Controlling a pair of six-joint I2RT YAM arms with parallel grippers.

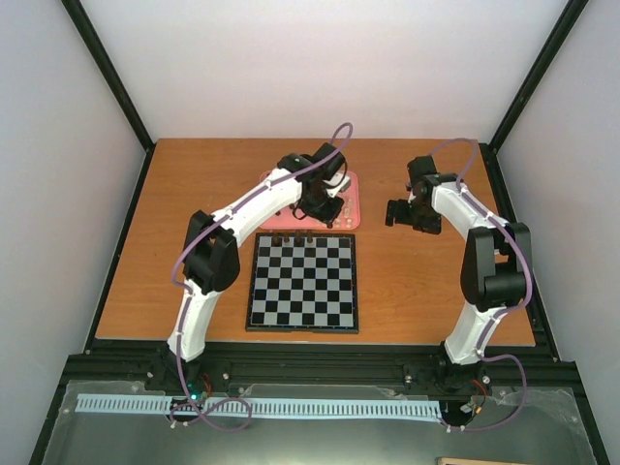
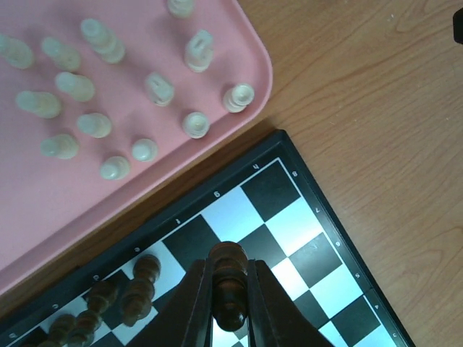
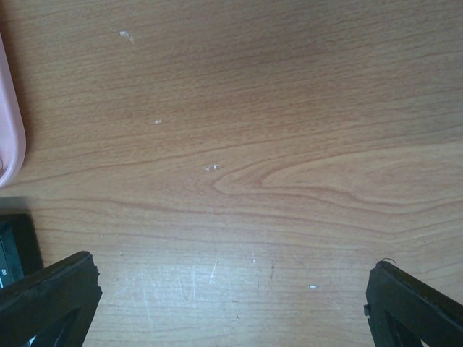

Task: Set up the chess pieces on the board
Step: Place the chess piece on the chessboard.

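Note:
My left gripper lowers the held piece onto the far row's dark square (image 1: 322,239) (image 2: 191,242) below it next, beside the standing dark pieces, and releases, since that square is empty.
The board (image 1: 303,283) lies in the middle of the table; its far right corner shows in the left wrist view (image 2: 304,217). My left gripper (image 2: 230,303) is shut on a dark chess piece (image 2: 230,278) just above the board's far row. Several dark pieces (image 2: 137,293) stand on that row to its left, also seen from above (image 1: 295,237). Several cream pieces (image 2: 94,124) stand on the pink tray (image 2: 43,202). My right gripper (image 1: 399,213) is open and empty over bare table, right of the tray; its fingertips (image 3: 51,289) are wide apart.
The pink tray (image 1: 347,211) sits just behind the board, partly under my left arm. Its edge (image 3: 11,137) and the board's corner (image 3: 14,242) show at the left of the right wrist view. Black frame posts stand at the table's back corners.

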